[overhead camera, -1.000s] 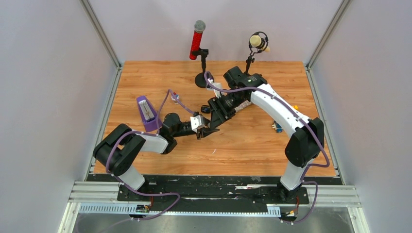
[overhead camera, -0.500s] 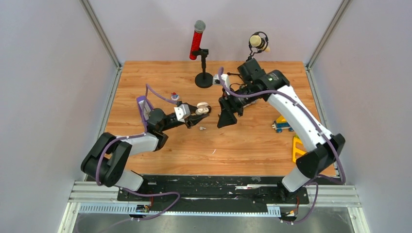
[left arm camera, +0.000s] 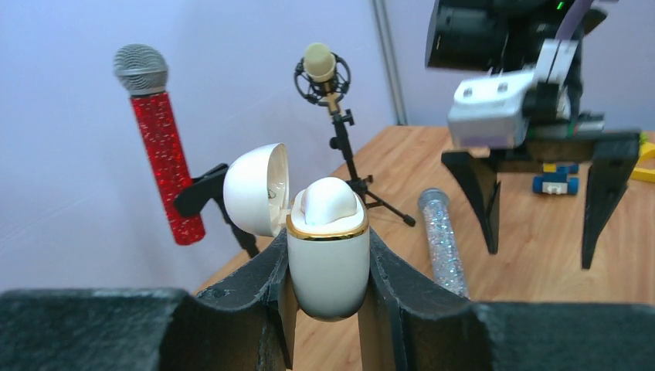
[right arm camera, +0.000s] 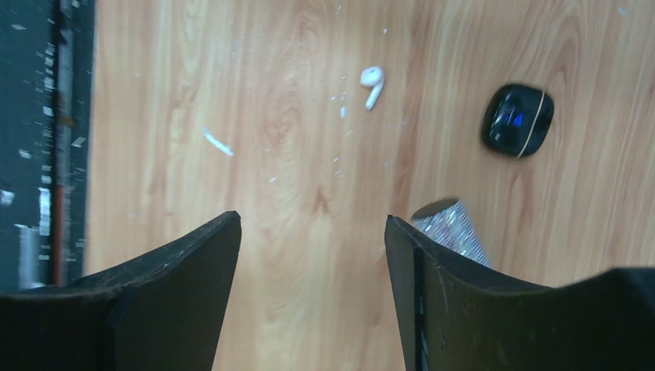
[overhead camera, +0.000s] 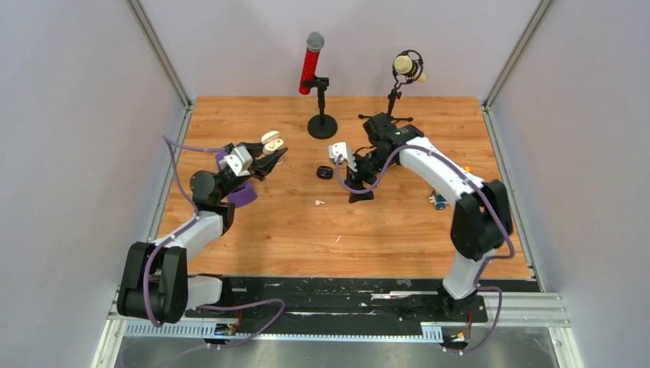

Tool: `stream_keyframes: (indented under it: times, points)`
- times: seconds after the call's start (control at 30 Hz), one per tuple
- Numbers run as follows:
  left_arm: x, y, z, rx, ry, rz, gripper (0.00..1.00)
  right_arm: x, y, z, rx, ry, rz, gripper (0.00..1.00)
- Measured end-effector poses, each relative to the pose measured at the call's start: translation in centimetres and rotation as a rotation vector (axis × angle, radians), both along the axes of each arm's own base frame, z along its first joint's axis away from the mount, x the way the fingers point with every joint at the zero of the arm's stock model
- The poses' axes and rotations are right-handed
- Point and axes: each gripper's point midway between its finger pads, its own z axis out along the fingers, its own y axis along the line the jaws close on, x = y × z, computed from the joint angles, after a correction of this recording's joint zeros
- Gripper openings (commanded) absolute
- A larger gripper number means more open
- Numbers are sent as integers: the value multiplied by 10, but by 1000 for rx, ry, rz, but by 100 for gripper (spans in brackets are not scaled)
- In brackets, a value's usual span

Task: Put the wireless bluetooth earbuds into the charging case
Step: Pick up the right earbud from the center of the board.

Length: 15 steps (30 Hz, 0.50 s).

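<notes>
My right gripper moves down and left in the top view next, to where the unseated earbud lies, turning and coming down onto its round head [overhead camera: 318, 202] [right arm camera: 371, 76].
My left gripper [overhead camera: 273, 153] is shut on a white charging case [overhead camera: 270, 140] with a gold rim and holds it up at the left, above the table. In the left wrist view the case [left arm camera: 328, 270] stands upright between the fingers [left arm camera: 259, 270], lid [left arm camera: 255, 189] open, with one white earbud [left arm camera: 328, 202] seated in it. A second white earbud [overhead camera: 316, 202] lies on the table; it also shows in the right wrist view [right arm camera: 371, 83]. My right gripper [overhead camera: 360, 195] [right arm camera: 310, 219] is open and empty, pointing down, right of that earbud.
A black closed case [overhead camera: 324, 172] [right arm camera: 517, 120] lies by a glittery silver tube [right arm camera: 448, 224] [left arm camera: 442, 239]. A red microphone [overhead camera: 311, 65] and a cream microphone [overhead camera: 407, 67] stand at the back. A purple metronome [overhead camera: 244, 193] is under my left arm. A blue toy car [overhead camera: 437, 201] is at the right.
My left gripper has drawn back to the left and up with the open case. My right gripper has swung back and down, and now hangs open just right of the loose earbud.
</notes>
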Motion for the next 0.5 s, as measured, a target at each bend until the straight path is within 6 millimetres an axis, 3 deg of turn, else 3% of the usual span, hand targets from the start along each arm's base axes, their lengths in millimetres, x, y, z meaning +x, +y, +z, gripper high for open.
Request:
stream_keyframes:
  times: [0.1, 0.3, 0.5]
  points:
    - [7, 17, 4, -13, -3, 48, 0, 23, 18, -26, 7, -6, 95, 66]
    - [14, 38, 9, -36, 6, 101, 0, 59, 56, -57, 39, -38, 225, 65]
    - [15, 46, 13, -48, 5, 121, 0, 48, 75, -87, 19, -31, 337, 66]
